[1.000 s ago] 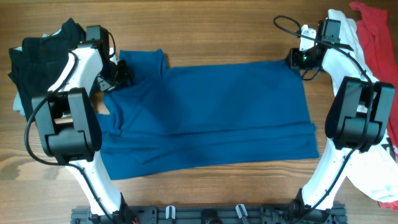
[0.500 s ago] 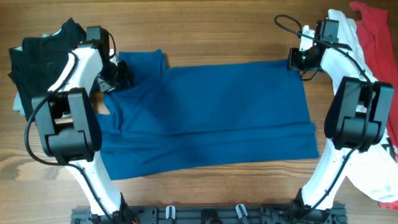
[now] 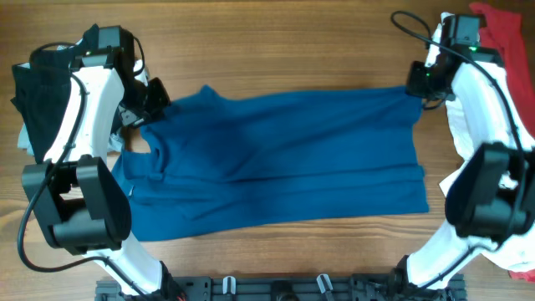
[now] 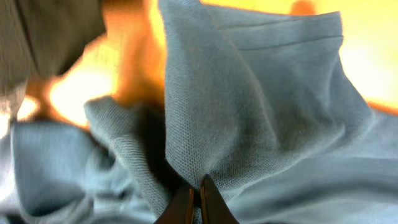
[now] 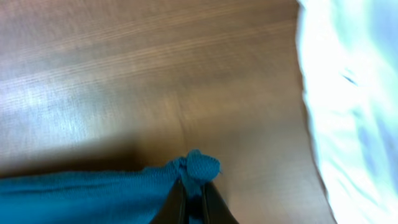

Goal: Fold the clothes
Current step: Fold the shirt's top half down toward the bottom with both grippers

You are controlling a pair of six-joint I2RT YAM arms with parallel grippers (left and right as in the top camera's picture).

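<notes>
The shirt's near strip (image 3: pixel 410 188) still lies uncovered on the table, so I'll pull the shirt's far corner back over it with my right gripper and release it there.
The royal-blue shirt (image 3: pixel 284 159) lies spread across the wooden table in the overhead view. My left gripper (image 3: pixel 155 94) is shut on the shirt's far left part near the collar; the left wrist view shows the fingertips (image 4: pixel 199 186) pinching a peak of the cloth (image 4: pixel 249 106). My right gripper (image 3: pixel 415 84) is shut on the shirt's far right corner; the right wrist view shows the jaws (image 5: pixel 194 190) clamped on a bunched tip of blue cloth (image 5: pixel 200 165). The far edge of the shirt is pulled taut between both grippers.
A black garment (image 3: pixel 38 84) lies at the far left with pale-blue cloth (image 3: pixel 25 144) under it. A white garment (image 3: pixel 501 167) and a red one (image 3: pixel 508 33) lie at the right edge. A rack (image 3: pixel 276 288) runs along the near edge.
Both grippers have moved up with the shirt's far edge. A flap at the left still hangs loose and the far edge now stretches between the grippers.
</notes>
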